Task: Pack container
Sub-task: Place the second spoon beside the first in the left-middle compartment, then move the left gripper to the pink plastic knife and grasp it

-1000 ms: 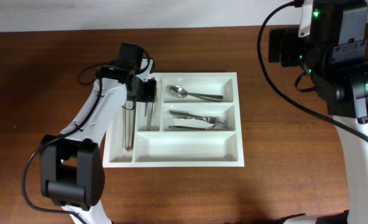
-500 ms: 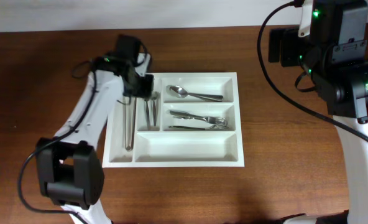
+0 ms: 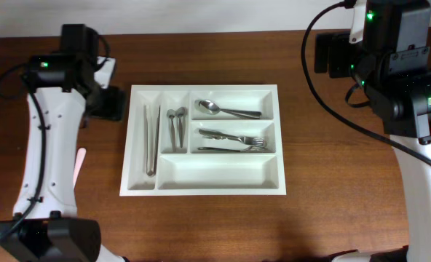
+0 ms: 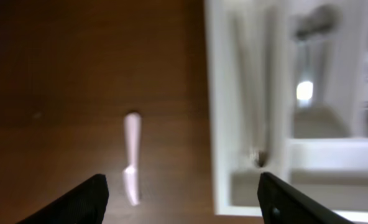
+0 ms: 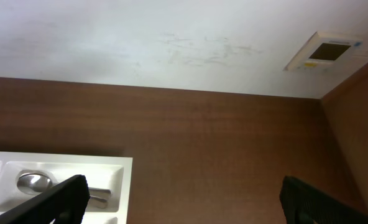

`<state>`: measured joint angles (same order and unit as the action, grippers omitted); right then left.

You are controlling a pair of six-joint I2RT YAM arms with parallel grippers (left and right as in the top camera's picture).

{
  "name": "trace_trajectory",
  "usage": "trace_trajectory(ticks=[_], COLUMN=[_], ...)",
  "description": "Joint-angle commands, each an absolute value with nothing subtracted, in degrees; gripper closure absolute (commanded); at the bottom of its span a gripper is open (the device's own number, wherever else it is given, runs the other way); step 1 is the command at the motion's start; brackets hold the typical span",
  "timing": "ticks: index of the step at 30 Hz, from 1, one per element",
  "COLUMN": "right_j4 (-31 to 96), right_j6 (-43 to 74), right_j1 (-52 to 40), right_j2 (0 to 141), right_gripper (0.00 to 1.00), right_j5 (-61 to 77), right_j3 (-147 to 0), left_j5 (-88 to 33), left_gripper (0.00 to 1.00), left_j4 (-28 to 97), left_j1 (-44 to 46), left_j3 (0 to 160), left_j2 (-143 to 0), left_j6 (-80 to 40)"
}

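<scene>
Next, my left gripper will move back and down onto the pink utensil's narrow middle (image 3: 76, 177) (image 4: 130, 169), since it lies below the fingertips and to their left in the overhead view.
The white container (image 3: 201, 187) lies mid-table. Its far-left narrow compartment holds long metal tongs (image 3: 151, 138), and the narrow one beside it holds two small spoons (image 3: 176, 125). A large spoon (image 3: 226, 110) fills the top wide compartment and forks (image 3: 234, 140) the middle one; the bottom one is bare. My left gripper (image 3: 111, 104) hovers just left of the container's top left corner. In the left wrist view this gripper (image 4: 184, 202) is open with nothing between its fingers. My right gripper (image 5: 184, 199) is open and empty, held high at the back right.
A pale pink plastic utensil (image 3: 79, 163) lies on the brown table left of the container, also seen from the left wrist (image 4: 131, 158). The right arm (image 3: 390, 65) fills the back right corner. A white wall runs behind the table.
My left gripper has opened and drawn back left from the second narrow compartment to beside the container. The small spoons now lie there uncovered. The right arm has not moved.
</scene>
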<state>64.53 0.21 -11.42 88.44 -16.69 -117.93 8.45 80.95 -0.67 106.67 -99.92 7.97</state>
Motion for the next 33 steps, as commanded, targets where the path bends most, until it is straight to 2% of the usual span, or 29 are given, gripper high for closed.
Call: trace_trajectory(ticks=[1,6,10,14,23,28,33], right_j4=[64.38,64.38,64.38,64.38,64.38,64.36,64.38], right_j6=[0.93,0.93,0.93,0.93,0.93,0.93,0.93], right_j1=[-11.11,-11.11,-11.11,-11.11,-11.11,-11.11,-11.11], right_j2=[88.49,88.49,88.49,88.49,88.49,88.49,88.49], right_gripper=[0.01,0.01,0.01,0.01,0.01,0.01,0.01], right_j5=[-17.43,-17.41,-17.43,-17.43,-17.43,-17.43,-17.43], right_j3=[-118.41,-118.41,-118.41,-118.39,-118.41,-118.41,-118.39], left_j5=[13.32,12.38,4.86,2.98,2.92,-1.85,-1.76], left_gripper=[0.2,0.21,0.27,0.27,0.27,0.33,0.33], left_j4=[81.08,83.2,85.8,85.8,75.55,69.01,56.69], left_j1=[-4.58,-9.89,-14.35,-17.12,-23.81,-27.49,-27.2], left_j3=[106.0,106.0,106.0,106.0,101.69,88.38,74.91], left_j2=[-100.38,-100.38,-99.96,-97.82,-97.56,-97.8,-97.82], left_j6=[14.15,18.46,21.89,23.97,33.32,34.65,37.17])
